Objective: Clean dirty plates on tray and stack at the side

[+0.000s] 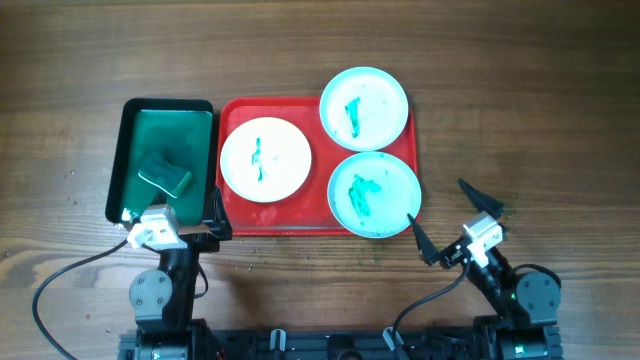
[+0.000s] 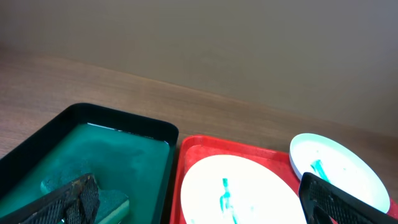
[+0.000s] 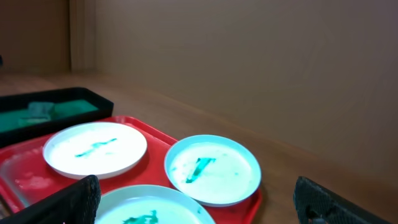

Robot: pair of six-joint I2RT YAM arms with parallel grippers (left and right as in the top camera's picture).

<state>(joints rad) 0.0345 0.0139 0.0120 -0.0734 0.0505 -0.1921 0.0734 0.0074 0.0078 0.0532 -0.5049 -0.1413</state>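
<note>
I will move my right gripper outward over them, and then I will tilt it down onto that rim.
The red tray (image 1: 235,222) lies mid-table and holds three smeared plates. The white plate (image 1: 266,159) sits at its left. One aqua plate (image 1: 363,107) overhangs the far right corner, another aqua plate (image 1: 374,193) sits at the near right. My left gripper (image 1: 170,212) is open and empty at the near edge between the green tray and the red tray. My right gripper (image 1: 447,219) is open and empty just right of the near aqua plate. The left wrist view shows the white plate (image 2: 239,190). The right wrist view shows all three plates (image 3: 94,148) (image 3: 212,168) (image 3: 155,206).
A dark green tray (image 1: 128,140) with green liquid and a sponge (image 1: 164,174) stands left of the red tray. Bare wooden table (image 1: 530,120) lies to the right and behind.
</note>
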